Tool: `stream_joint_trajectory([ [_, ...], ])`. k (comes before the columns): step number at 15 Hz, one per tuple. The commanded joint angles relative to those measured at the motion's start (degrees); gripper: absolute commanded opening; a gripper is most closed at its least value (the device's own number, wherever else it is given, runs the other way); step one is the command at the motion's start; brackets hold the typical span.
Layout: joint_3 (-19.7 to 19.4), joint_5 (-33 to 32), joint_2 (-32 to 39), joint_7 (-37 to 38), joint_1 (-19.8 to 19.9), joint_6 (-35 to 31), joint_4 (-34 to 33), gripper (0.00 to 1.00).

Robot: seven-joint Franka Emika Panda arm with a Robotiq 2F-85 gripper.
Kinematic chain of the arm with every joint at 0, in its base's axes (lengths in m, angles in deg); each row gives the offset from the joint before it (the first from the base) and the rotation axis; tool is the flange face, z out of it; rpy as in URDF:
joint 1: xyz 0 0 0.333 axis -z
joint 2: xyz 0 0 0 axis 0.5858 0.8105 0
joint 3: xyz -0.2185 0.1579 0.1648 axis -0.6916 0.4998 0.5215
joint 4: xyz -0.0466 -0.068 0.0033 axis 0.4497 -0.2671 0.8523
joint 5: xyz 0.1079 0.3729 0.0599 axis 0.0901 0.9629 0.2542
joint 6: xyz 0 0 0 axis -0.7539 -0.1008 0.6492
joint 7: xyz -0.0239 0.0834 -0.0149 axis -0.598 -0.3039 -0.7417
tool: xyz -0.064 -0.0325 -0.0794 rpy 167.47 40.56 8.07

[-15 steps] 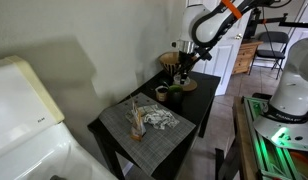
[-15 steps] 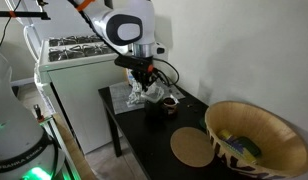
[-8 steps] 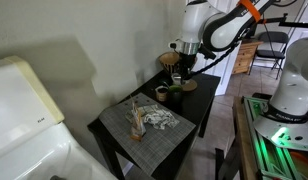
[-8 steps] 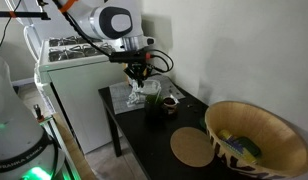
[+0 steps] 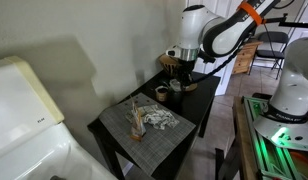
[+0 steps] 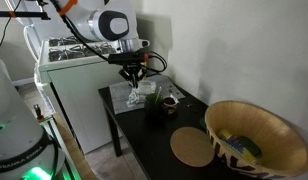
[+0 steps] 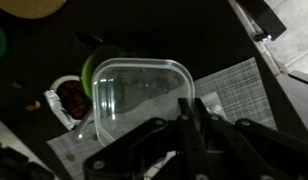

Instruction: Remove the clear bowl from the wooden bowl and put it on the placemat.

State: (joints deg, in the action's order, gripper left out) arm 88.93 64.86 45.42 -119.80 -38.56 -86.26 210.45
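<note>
The placemat's bare patch [image 6: 120,101] [image 7: 243,98] beside the cloth is below my gripper and to its right in the wrist view. I will move that way, go down, and release.
My gripper [image 7: 190,108] is shut on the rim of the clear bowl [image 7: 139,95], a see-through rounded-rectangular container, and holds it in the air. Under it in the wrist view lies the grey woven placemat [image 7: 236,92]. In both exterior views the gripper [image 6: 135,76] [image 5: 180,70] hangs over the middle of the black table, near the placemat's [image 5: 159,133] [image 6: 122,97] edge. The wooden bowl [image 6: 256,135], large with zigzag sides, stands at the table's other end and holds some small items; in an exterior view it [image 5: 169,59] is partly hidden behind the arm.
A green cup [image 7: 97,66] and a small dark cup [image 7: 68,98] [image 6: 170,101] stand below the held bowl. A flat tan disc [image 6: 192,147] lies by the wooden bowl. A cloth and a tan packet are on the placemat. A white appliance [image 5: 24,110] stands beside the table.
The arm has carried the clear bowl away from the wooden bowl's end of the table toward the placemat. The jaws have stayed shut on it.
</note>
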Motion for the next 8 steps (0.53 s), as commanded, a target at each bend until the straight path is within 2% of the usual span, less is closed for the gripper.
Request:
stream_joint_trajectory([
  [1, 1.81, -0.23, 2.39, -3.18, -4.65, 3.89, 0.02, 0.02],
  [4, 4.48, -0.36, 3.68, -4.96, -7.93, 4.04, 1.16, 0.02],
  [8, 6.28, 0.94, 8.39, -12.10, -10.70, 3.46, 0.31, 0.02],
])
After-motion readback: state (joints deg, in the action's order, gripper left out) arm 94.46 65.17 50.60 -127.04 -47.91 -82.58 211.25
